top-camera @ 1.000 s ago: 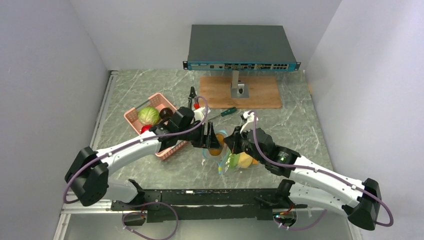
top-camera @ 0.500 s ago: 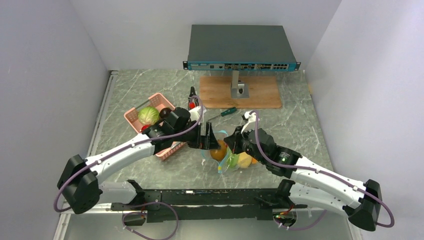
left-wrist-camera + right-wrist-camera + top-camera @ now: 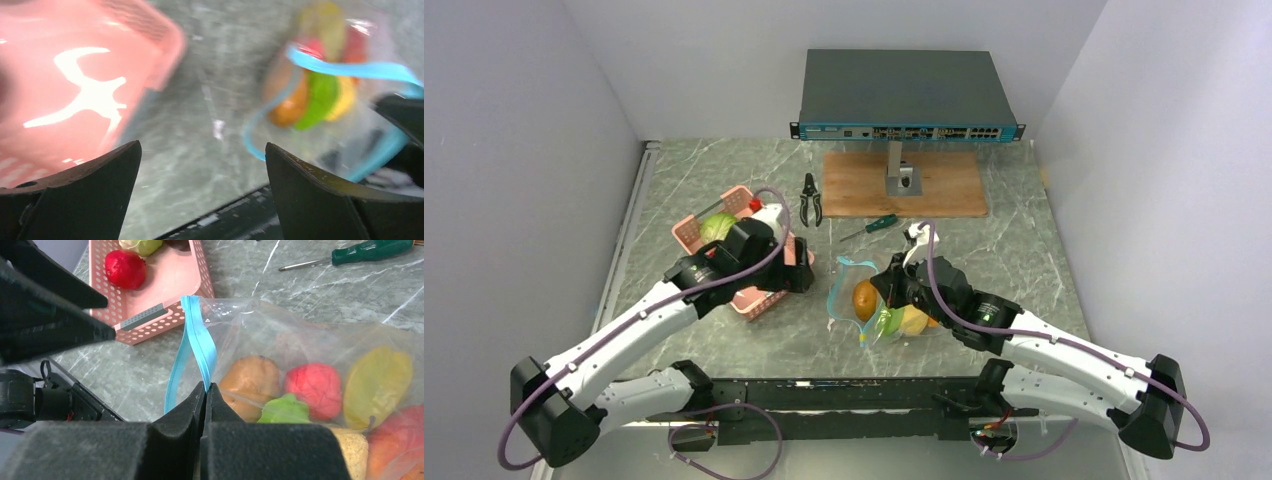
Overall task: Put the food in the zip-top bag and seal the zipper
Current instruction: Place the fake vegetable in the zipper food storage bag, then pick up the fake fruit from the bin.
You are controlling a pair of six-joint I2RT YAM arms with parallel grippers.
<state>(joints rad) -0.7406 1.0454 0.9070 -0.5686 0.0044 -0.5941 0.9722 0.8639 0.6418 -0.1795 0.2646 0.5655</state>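
Observation:
My left gripper goes to the left in the top view next, then down around the red pomegranate still in the pink basket (image 3: 75, 75).
The clear zip-top bag (image 3: 894, 312) lies in front of the right arm and holds several foods: an orange-brown one (image 3: 252, 377), a red one (image 3: 312, 382), a green one (image 3: 285, 407) and a yellow one (image 3: 375, 385). Its mouth faces left and stands open. My right gripper (image 3: 205, 387) is shut on the teal-blue zipper (image 3: 197, 347) at the mouth's near side. My left gripper (image 3: 200, 165) is open and empty, above the table between the pink basket (image 3: 75, 75) and the bag (image 3: 325, 90). The left wrist view is blurred.
The pink basket (image 3: 686, 235) at the left holds a cabbage (image 3: 719, 228) and a red food (image 3: 125, 267). Pliers (image 3: 810, 198) and a green-handled screwdriver (image 3: 871, 226) lie behind the bag. A network switch (image 3: 907, 95) stands on a wooden board (image 3: 904, 185) at the back.
My left arm has pulled back left from the bag's mouth to the basket. The orange-brown food now lies inside the bag. My right gripper has kept its hold.

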